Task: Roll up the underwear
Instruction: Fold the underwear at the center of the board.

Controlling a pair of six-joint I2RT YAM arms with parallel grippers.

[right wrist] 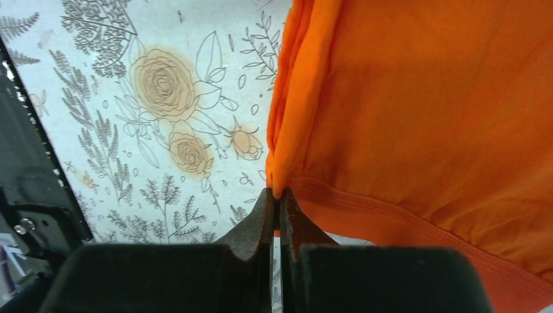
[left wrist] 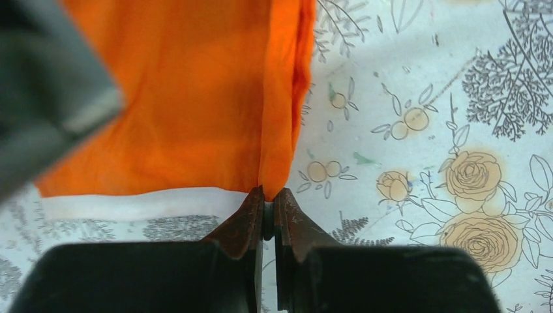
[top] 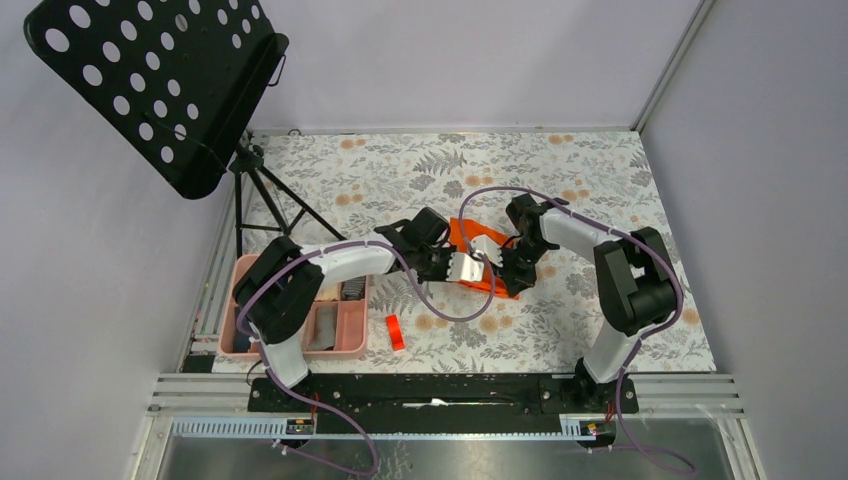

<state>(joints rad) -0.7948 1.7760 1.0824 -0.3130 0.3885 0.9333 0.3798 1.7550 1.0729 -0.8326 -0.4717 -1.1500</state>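
Note:
The flat cloth beside the waistband lies outward of my left gripper, so next my left gripper should carry the folded corner outward over that cloth and release it.
Bright orange underwear (top: pixel 468 238) lies spread on the flowered table, between my two arms. My left gripper (top: pixel 461 268) meets it from the left. In the left wrist view the gripper (left wrist: pixel 269 195) is shut, pinching the folded corner of the orange underwear (left wrist: pixel 182 98) right beside its white waistband (left wrist: pixel 130 203). My right gripper (top: pixel 503 264) comes in from the right. Seen from the right wrist, that gripper (right wrist: pixel 279 194) is shut on a bunched edge of the orange underwear (right wrist: pixel 424 98) at the stitched hem. A blurred grey shape (left wrist: pixel 45 85) hides the cloth's upper left.
A pink tray (top: pixel 356 318) with dark and grey garments stands at the near left. A small red block (top: pixel 394 331) lies just right of it. A black perforated music stand (top: pixel 160 80) on a tripod (top: pixel 250 200) rises at the far left corner.

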